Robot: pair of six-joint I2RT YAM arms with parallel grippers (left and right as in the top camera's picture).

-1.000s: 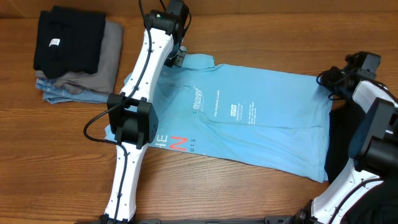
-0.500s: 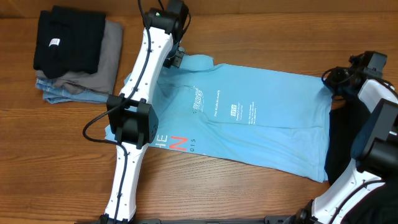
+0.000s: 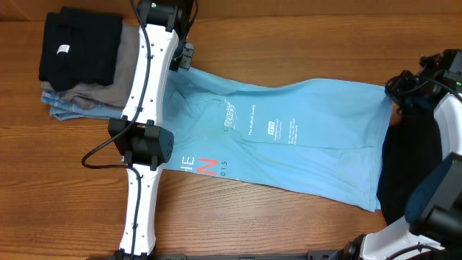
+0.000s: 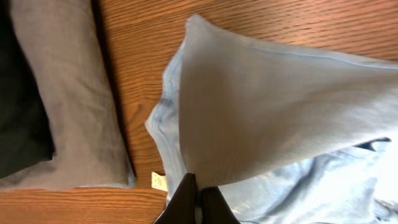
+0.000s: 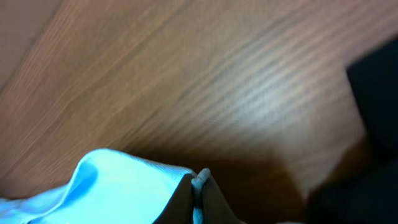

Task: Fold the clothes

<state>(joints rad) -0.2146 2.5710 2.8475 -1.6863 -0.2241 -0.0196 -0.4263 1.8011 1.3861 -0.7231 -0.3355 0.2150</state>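
The shirt's near corner [image 3: 369, 198] beside the black garment [image 3: 403, 170] lies flat, so the robot's right gripper will next move back, carrying the shirt's pinched hem over that corner to let go of it.
Of the clothes, a light sky-blue T-shirt [image 3: 303, 159] with white and orange-red lettering lies spread across the middle of the wooden table. My left gripper [image 3: 185, 59] is shut on its far left corner, the fabric [image 4: 267, 118] lifted and stretched from the closed fingertips [image 4: 198, 190]. My right gripper [image 3: 394, 92] is shut on the far right corner, with a fold of the blue hem [image 5: 124, 180] pinched between the jaws [image 5: 198, 184]. A plain black garment [image 3: 403, 170] lies under the right arm beside the shirt's right edge.
A stack of folded clothes sits at the far left: a black piece [image 3: 79, 43] on top, a grey one [image 3: 126, 68] and a pale blue one [image 3: 72, 108] beneath. It lies just left of my left gripper, the grey piece [image 4: 62, 93] close by. Bare wood [image 3: 289, 43] lies beyond the shirt.
The right gripper closed on the shirt's corner and moved right. The left arm pulled its corner left and farther back. The shirt's far edge is now stretched out between them.
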